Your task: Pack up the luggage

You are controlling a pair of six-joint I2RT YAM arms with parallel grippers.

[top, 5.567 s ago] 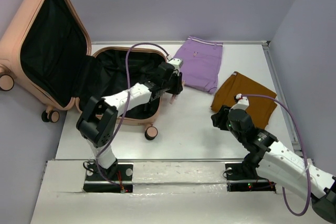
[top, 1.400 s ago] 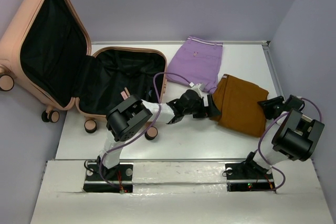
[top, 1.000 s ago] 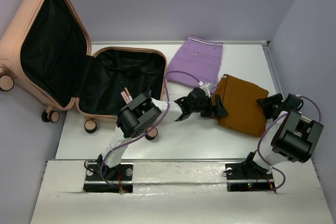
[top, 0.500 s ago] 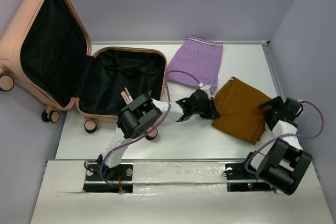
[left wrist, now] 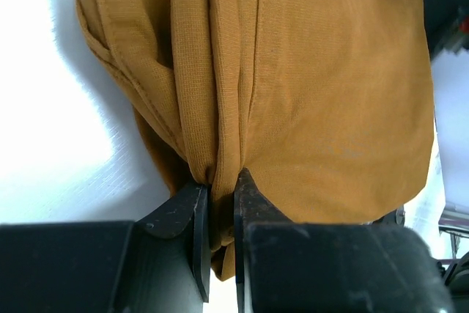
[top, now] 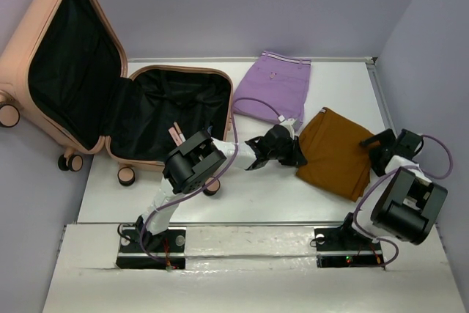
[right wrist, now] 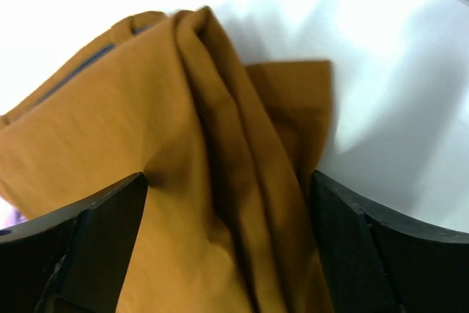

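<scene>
My left gripper should next go left in the top view, over the black-lined base (top: 144,113) beside the lid, and release the fold, as the base is empty.
The luggage (top: 18,49), a peach-pink hard-shell suitcase, lies open at the far left, its black-lined base (top: 179,70) beside the raised lid. An ochre-brown folded garment (top: 337,153) lies on the table at the right. My left gripper (top: 299,156) is shut on a fold at its left edge; the wrist view shows the fabric (left wrist: 315,71) pinched between the fingers of that gripper (left wrist: 220,207). My right gripper (top: 372,150) is at the garment's right edge. In its wrist view the right gripper (right wrist: 227,254) is open wide, with the bunched fabric (right wrist: 183,144) between its fingers.
A folded lilac garment (top: 277,89) lies at the back, between the suitcase and the ochre one. Suitcase wheels (top: 211,185) stick out near the left arm. A wall borders the table on the right (top: 440,71).
My left gripper reached from the suitcase to the ochre garment and shut on its left edge. The garment turned and shifted slightly toward me. My right arm swung to the garment's right edge.
</scene>
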